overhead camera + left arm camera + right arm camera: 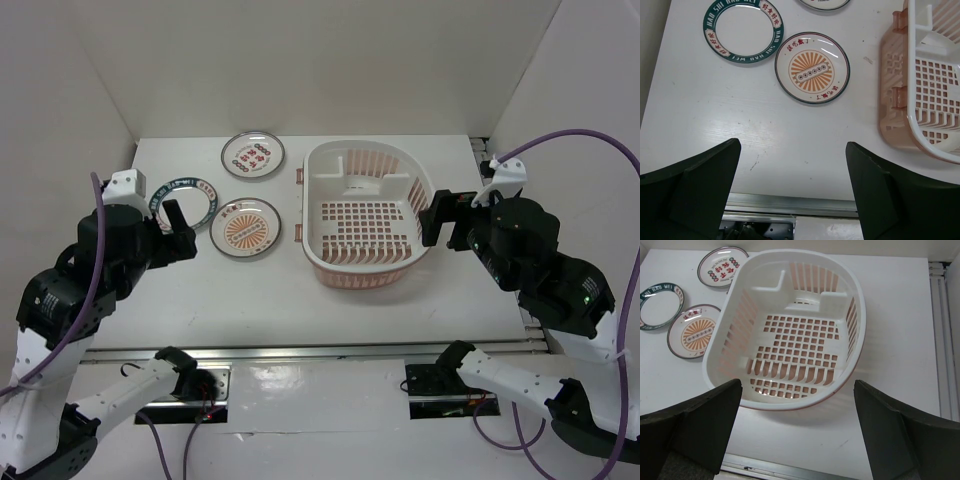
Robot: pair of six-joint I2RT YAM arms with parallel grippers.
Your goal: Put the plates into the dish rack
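Observation:
Next, my left gripper lowers onto the sunburst plate's near rim (pixel 228 253) (pixel 801 101), below it and to its right in the top view, as bare tabletop leaves room.
Three plates lie flat on the table left of the dish rack (pixel 366 215). The orange sunburst plate (pixel 246 228) is nearest the rack, the teal-rimmed plate (pixel 185 198) is left of it, and the red-character plate (pixel 253 155) is behind. The rack holds nothing; it also shows in the right wrist view (pixel 790 330) and at the right edge of the left wrist view (pixel 925 85). My left gripper (pixel 176 226) is open and empty, raised beside the teal plate (pixel 743 31) and sunburst plate (pixel 812 67). My right gripper (pixel 444 218) is open and empty by the rack's right rim.
White walls enclose the table on the left, back and right. A metal rail (pixel 300 350) runs along the near table edge. Purple cables (pixel 590 140) loop from the arms. Bare tabletop (pixel 270 300) lies between the plates and the near edge.

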